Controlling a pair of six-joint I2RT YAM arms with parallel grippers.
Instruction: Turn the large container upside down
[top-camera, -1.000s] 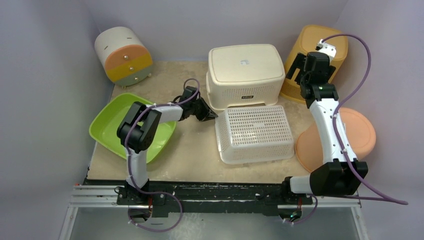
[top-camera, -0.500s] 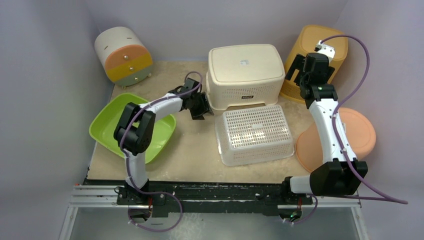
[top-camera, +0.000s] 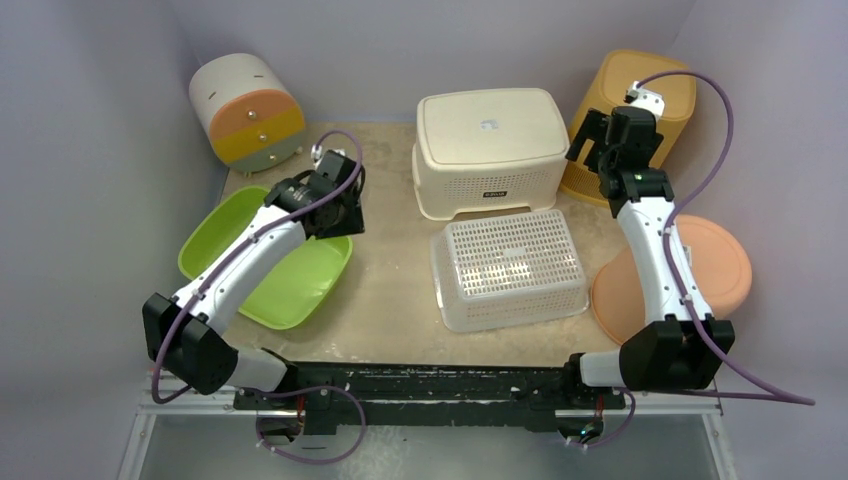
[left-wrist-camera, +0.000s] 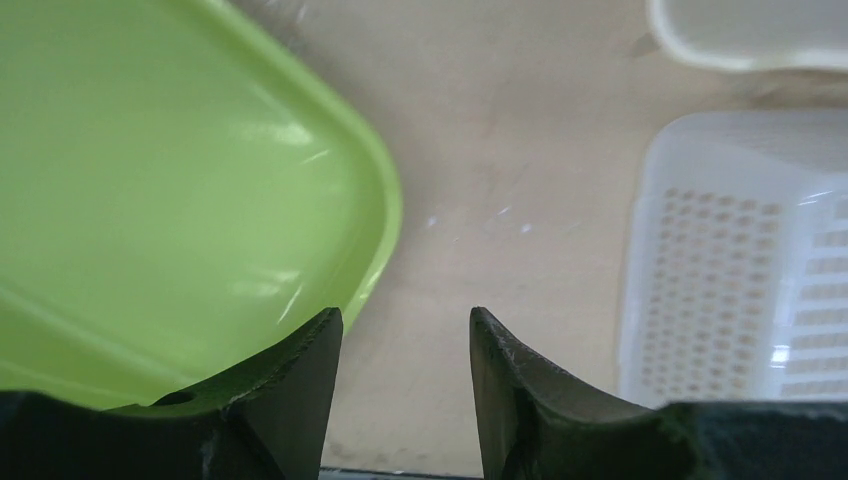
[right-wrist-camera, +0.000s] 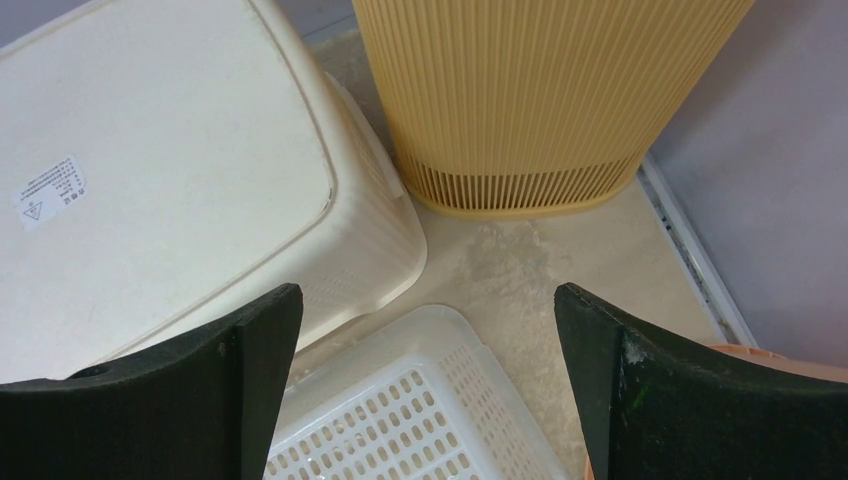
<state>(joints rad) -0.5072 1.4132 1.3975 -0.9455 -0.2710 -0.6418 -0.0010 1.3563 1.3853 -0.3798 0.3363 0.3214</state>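
Note:
The bare table is all that shows between my left gripper's fingers, so my left gripper will next move down and back toward my base, onto the green tray's rim facing the basket (left-wrist-camera: 368, 280).
The large cream container (top-camera: 490, 125) stands at the back middle with its flat base and a sticker facing up and its rim on the table; it also shows in the right wrist view (right-wrist-camera: 150, 180) and as a corner in the left wrist view (left-wrist-camera: 750, 30). My left gripper (top-camera: 335, 205) hangs open and empty over the right corner of the green tray (top-camera: 290, 280), well left of the container. In its own view the left gripper (left-wrist-camera: 405, 320) has only bare table between its fingers. High at the container's right end, my right gripper (top-camera: 600, 140) is wide open and empty (right-wrist-camera: 428, 295).
A white perforated basket (top-camera: 510, 265) lies base up in front of the container. A yellow ribbed bin (top-camera: 640, 85) stands at the back right, with an orange upturned tub (top-camera: 720, 265) at the right edge. A round drawer unit (top-camera: 247, 110) is at the back left. Purple walls close in three sides.
My left arm has pulled back from the cream container's left side to the green tray, and its jaws have opened. The right arm has barely moved.

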